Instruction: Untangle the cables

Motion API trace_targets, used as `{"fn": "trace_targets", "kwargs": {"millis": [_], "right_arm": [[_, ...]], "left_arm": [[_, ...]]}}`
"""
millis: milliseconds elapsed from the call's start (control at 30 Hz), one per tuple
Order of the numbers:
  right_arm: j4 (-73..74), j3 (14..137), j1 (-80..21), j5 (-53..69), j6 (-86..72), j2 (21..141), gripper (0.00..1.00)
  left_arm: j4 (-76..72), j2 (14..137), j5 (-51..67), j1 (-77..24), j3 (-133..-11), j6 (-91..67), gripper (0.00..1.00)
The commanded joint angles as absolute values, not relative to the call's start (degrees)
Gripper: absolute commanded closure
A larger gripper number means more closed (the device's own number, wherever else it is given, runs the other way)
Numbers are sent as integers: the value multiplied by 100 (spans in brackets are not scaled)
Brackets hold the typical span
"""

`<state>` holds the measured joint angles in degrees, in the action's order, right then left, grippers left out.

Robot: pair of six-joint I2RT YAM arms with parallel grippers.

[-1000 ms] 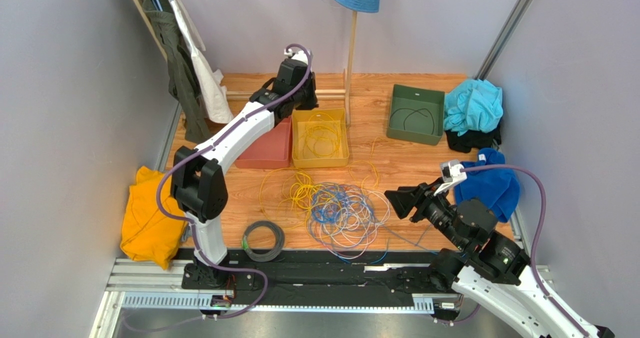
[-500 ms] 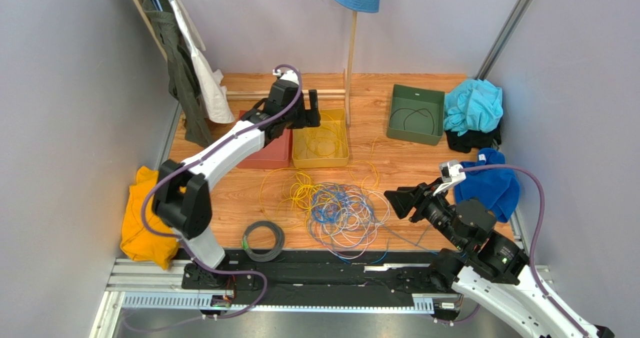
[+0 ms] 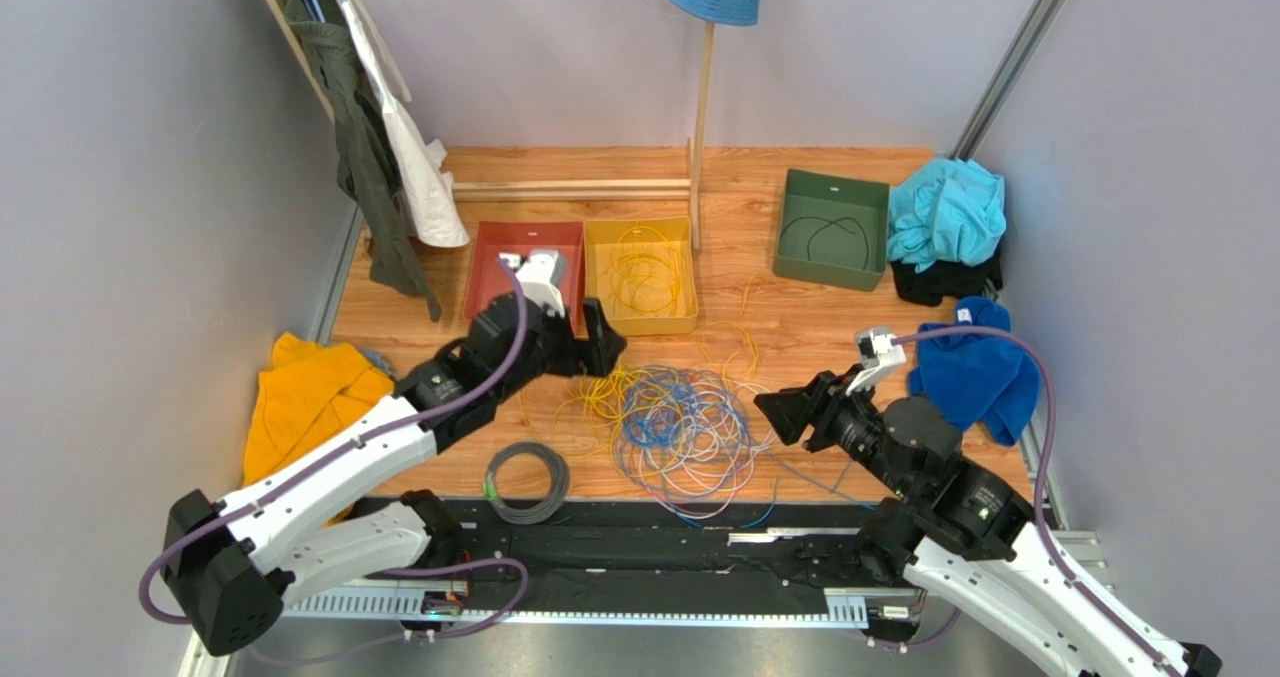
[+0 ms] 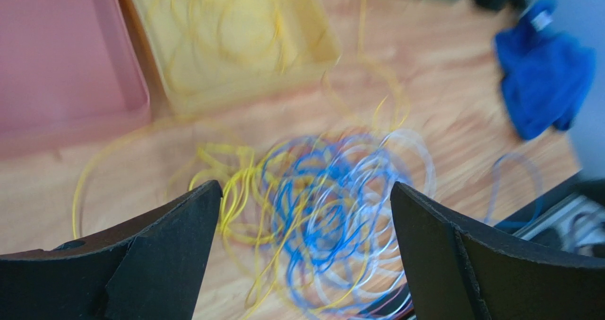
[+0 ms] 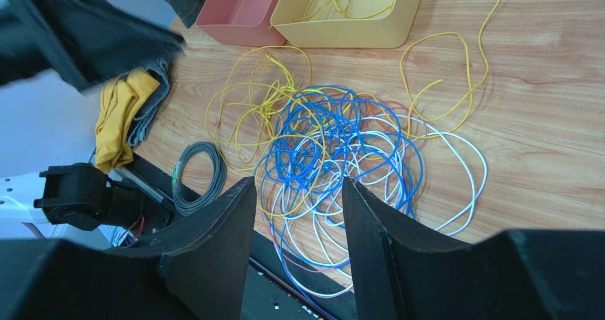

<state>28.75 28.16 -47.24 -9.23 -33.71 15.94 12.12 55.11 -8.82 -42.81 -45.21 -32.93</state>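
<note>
My left gripper should move down and back onto the yellow pieces of cable and close there, because the yellow loops spill out beside the blue ones.
The cables (image 3: 676,415) lie in one loose tangle of yellow, blue and pale loops on the wooden table, with yellow strands trailing left and toward the back. My left gripper (image 3: 601,340) hovers just above the tangle's back-left edge. It is wide open and holds nothing. In the left wrist view, the left gripper (image 4: 305,187) frames the blurred cables (image 4: 319,206) between its fingers. My right gripper (image 3: 781,412) sits at the tangle's right side, open and empty. The right wrist view has the right gripper (image 5: 298,182) above the cables (image 5: 334,150).
A yellow bin (image 3: 642,307) holding yellow wire and a red bin (image 3: 496,257) stand behind the tangle. A green bin (image 3: 828,265) sits at the back right. A grey coil (image 3: 526,479) lies front left. Cloths lie at the left edge (image 3: 301,407) and the right edge (image 3: 984,370).
The left arm swung back from over the yellow bin to the tangle's back-left edge, and its gripper opened. The right gripper crept slightly left toward the tangle.
</note>
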Motion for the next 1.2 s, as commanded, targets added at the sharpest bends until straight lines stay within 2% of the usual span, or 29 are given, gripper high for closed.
{"fn": "trace_targets", "kwargs": {"millis": [0,233,333,433,467,633,667,700,767,800,1000,1167], "right_arm": [[2602,2769,-4772,-809,-3577,1608,48],[2549,2672,-4764,-773,-3735,1696,49],[2540,2619,-4764,-773,-3797,1696,49],[2531,2575,-4755,-791,-3806,1705,49],[2540,2566,-4764,-808,-3814,1722,49],[2496,2549,-4764,-800,-3841,1749,50],[2505,2558,-4764,-809,-3841,1758,50],[2496,2549,-4772,-800,-3841,1740,50],[2487,2549,-4764,-800,-3850,1749,50],[2496,2558,-4755,-800,-3850,1723,50],[2540,2575,-4772,-782,-3885,1626,51],[2619,2610,-4764,-765,-3894,1494,52]], "left_arm": [[1380,5196,-800,-4473,-3789,-3577,1],[1125,4799,-809,-4491,-3085,-3612,1],[889,4992,-450,-4491,-2927,-3647,8],[643,5281,-151,-4491,-2760,-3656,31],[607,5361,-115,-4491,-2725,-3648,42],[781,5511,-61,-4491,-2812,-3533,50],[852,5459,-88,-4491,-2891,-3446,54],[922,5301,-123,-4491,-2944,-3411,61],[1238,5151,-254,-4491,-3197,-3288,93],[1370,5020,-307,-4491,-3312,-3252,100],[2319,4519,-457,-4500,-4568,-2874,100],[2873,4333,-738,-4491,-6176,-2550,100]]}}
